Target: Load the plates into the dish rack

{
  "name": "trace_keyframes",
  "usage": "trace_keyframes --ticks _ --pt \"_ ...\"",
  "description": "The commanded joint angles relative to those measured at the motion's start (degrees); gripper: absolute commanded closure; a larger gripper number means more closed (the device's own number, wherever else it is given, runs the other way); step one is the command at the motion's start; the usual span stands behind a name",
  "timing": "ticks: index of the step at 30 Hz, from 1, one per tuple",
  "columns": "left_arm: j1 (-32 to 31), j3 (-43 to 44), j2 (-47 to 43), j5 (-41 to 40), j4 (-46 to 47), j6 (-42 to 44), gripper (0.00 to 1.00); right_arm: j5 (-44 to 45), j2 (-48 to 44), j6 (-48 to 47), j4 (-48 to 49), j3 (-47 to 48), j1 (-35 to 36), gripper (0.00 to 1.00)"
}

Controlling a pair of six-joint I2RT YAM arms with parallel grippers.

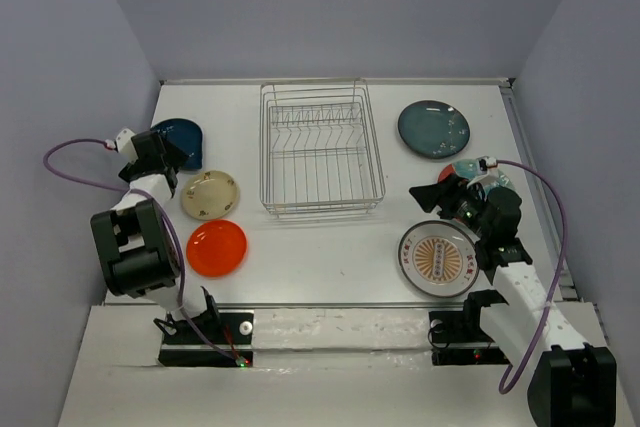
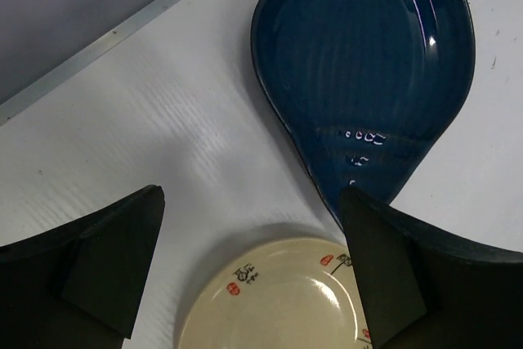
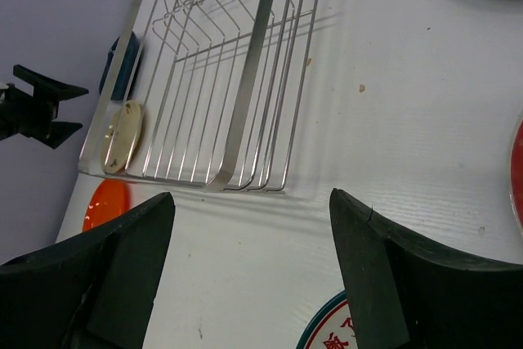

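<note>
The left gripper lowers outward next, until its open fingers straddle the dark blue plate's wall-side rim (image 2: 285, 127).
The silver wire dish rack (image 1: 320, 152) (image 3: 237, 79) stands mid-table with no plate in it. On the left lie a dark blue plate (image 1: 188, 137) (image 2: 368, 63), a cream plate (image 1: 210, 195) (image 2: 278, 300) and an orange plate (image 1: 216, 247). My left gripper (image 1: 172, 157) (image 2: 252, 194) hovers open over the gap between the blue and cream plates. On the right lie a teal-grey plate (image 1: 433, 129), a sunburst plate (image 1: 438, 258) and a red plate (image 1: 468, 169), which is mostly hidden under my right gripper (image 1: 435, 190) (image 3: 252, 195). That gripper is open and empty and faces the rack.
Grey walls close in the table at the back and on both sides. A raised rail (image 2: 106, 38) runs along the far edge, just beyond the blue plate. Purple cables (image 1: 70, 162) loop off both arms.
</note>
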Motion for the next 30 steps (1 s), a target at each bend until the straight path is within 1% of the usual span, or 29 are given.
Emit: trace_keyframes --ticks 1,3,4,7,9,12,14,16,17,19,21,25,30 --pt "0.1 6.5 7.1 1.1 4.0 0.7 0.01 -1.7 0.7 -0.4 3.1 2.4 0.4 0.18" --pt "0.1 7.8 9.5 2.0 4.4 0.0 0.05 -1.8 1.2 -0.4 3.3 2.5 0.4 0.18" --pt "0.2 9.1 11.9 3.1 4.6 -0.7 0.08 -2.1 1.3 -0.3 3.3 2.6 0.4 0.18" --pt "0.2 10.0 15.0 4.8 5.3 -2.6 0.16 -2.1 1.2 -0.5 3.3 2.7 1.0 0.18" --pt "0.2 11.2 17.9 5.3 6.1 -4.2 0.18 -1.9 1.2 -0.6 3.3 2.6 1.0 0.18" --pt "0.3 13.6 20.7 6.0 6.6 -4.2 0.26 -2.0 1.8 -0.4 3.7 2.5 1.0 0.19" --pt "0.5 14.1 21.4 6.7 7.3 -4.4 0.35 -2.5 2.4 -0.2 4.0 2.5 1.0 0.19" --pt "0.5 15.2 22.5 6.8 7.3 -4.6 0.49 -2.7 2.9 -0.2 4.1 2.6 1.0 0.20" --pt "0.6 15.3 22.6 6.8 7.3 -4.8 0.69 -2.7 2.9 -0.3 4.1 2.7 1.0 0.20" --pt "0.7 15.3 22.7 6.7 7.8 -5.3 0.84 -2.6 2.9 -0.3 4.3 2.6 1.0 0.20" --pt "1.0 15.1 23.0 6.9 8.3 -5.5 0.95 -2.6 2.9 -0.3 4.3 2.5 1.0 0.20" --pt "1.4 13.3 22.0 7.4 11.0 -6.1 0.94 -2.7 3.2 -0.2 4.6 2.5 1.5 0.21" --pt "1.4 11.8 17.4 10.3 16.2 -6.7 0.94 -3.3 4.0 -0.1 5.5 2.4 1.5 0.21"
